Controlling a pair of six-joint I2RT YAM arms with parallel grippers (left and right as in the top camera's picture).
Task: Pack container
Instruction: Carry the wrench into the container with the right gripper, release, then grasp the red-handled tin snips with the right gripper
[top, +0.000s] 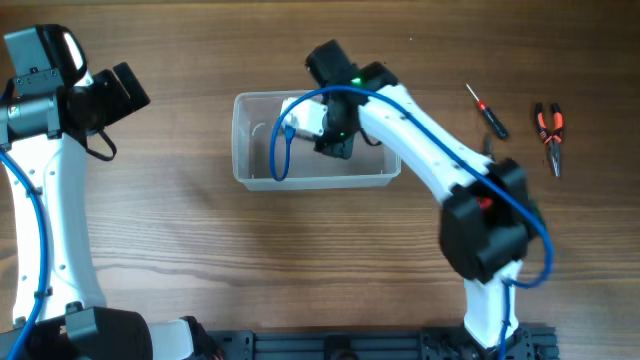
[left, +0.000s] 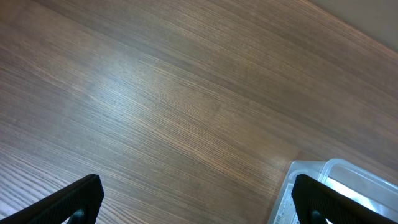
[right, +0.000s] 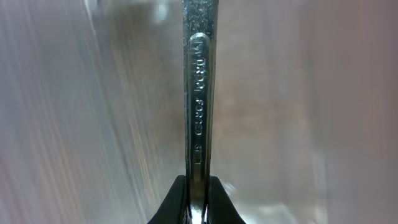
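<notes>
The right gripper moves down toward the container's bottom next and releases the steel wrench onto it. The wrench (right: 199, 93) already points over the container's bottom, inside its sides.
The clear plastic container (top: 250, 165) sits at the table's middle; a corner of it shows in the left wrist view (left: 311, 171). My right gripper (top: 335, 140) reaches down inside the container and is shut on a steel wrench (right: 199, 93), which points away from the jaws (right: 198, 199) over the container's floor. My left gripper (top: 125, 90) is open and empty (left: 196, 199), over bare table to the left of the container.
A small red-handled screwdriver (top: 487, 110) and red-handled pliers (top: 549, 130) lie on the wooden table at the far right. A blue cable (top: 280, 140) loops over the container.
</notes>
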